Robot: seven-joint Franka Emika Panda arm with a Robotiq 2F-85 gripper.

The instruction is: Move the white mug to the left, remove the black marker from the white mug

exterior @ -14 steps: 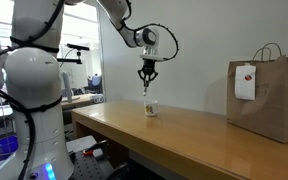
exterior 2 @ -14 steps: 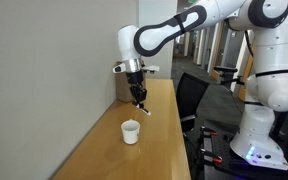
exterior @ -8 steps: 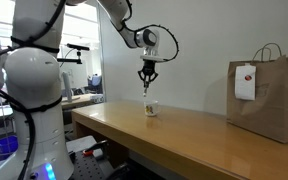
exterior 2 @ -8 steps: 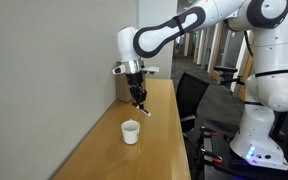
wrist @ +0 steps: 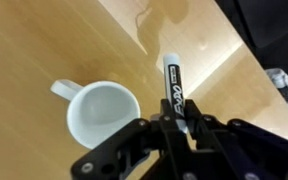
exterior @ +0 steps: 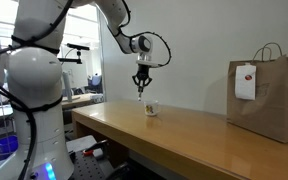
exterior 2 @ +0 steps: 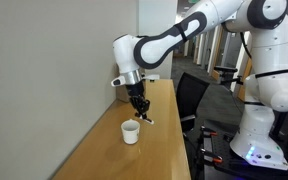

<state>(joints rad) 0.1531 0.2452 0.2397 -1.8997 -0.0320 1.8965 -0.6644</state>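
My gripper lowers next and releases the black marker (exterior 2: 144, 118) on the bare tabletop below it beside the mug, as the marker hangs clear of the mug.
The white mug (exterior: 151, 108) stands upright and empty on the wooden table in both exterior views (exterior 2: 131, 132); the wrist view shows its open top and handle (wrist: 100, 114). My gripper (wrist: 176, 118) is shut on the black marker (wrist: 174, 82), which hangs down from the jaws. In both exterior views the gripper (exterior: 141, 85) (exterior 2: 139, 108) hovers above the table with the marker (exterior 2: 144, 118) clear of the mug, beside and above it.
A brown paper bag (exterior: 269, 90) with a white tag stands on the table's far end. The wooden table (exterior: 194, 140) runs along a grey wall (exterior 2: 44, 80). A black chair (exterior 2: 189, 95) and my own white robot base (exterior 2: 259, 110) stand beside the table.
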